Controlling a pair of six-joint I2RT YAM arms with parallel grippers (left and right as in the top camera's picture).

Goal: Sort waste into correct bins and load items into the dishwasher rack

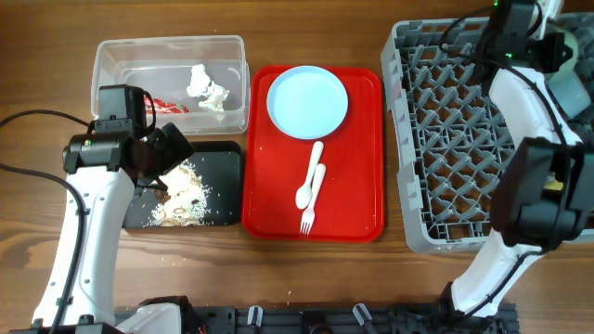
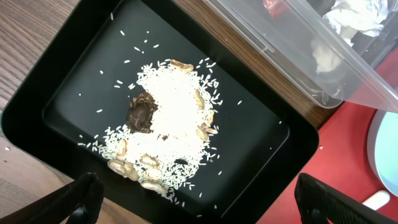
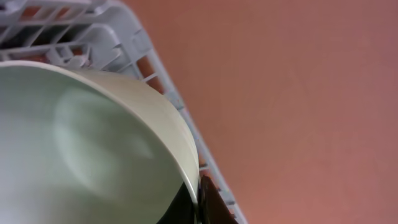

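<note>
The pale green bowl is already by the rack's edge. My right gripper needs to move it to the left in the overhead view and down onto free rack wires (image 1: 467,76).
My left gripper (image 1: 170,151) (image 2: 199,190) hangs open over the black tray (image 1: 223,167) (image 2: 68,87), with nothing between its fingers. Rice and beige-brown food scraps (image 1: 181,197) (image 2: 171,121) lie in that tray. The clear tub (image 1: 107,70) (image 2: 292,56) holds a white tissue (image 1: 206,85) (image 2: 357,15) and a red wrapper (image 1: 167,106). A light blue plate (image 1: 307,101), a white spoon (image 1: 309,181) and a fork (image 1: 311,204) lie on the red serving tray (image 1: 357,199). My right gripper (image 1: 555,44) (image 3: 198,193) is shut on the rim of a pale green bowl (image 3: 93,143) at the far right corner of the grey dishwasher rack (image 1: 445,121) (image 3: 140,53).
A pale bluish bowl shape (image 1: 568,91) shows at the rack's right edge, partly behind the right arm. The red serving tray lies between the black tray and the rack. Cables trail across the wood on the left.
</note>
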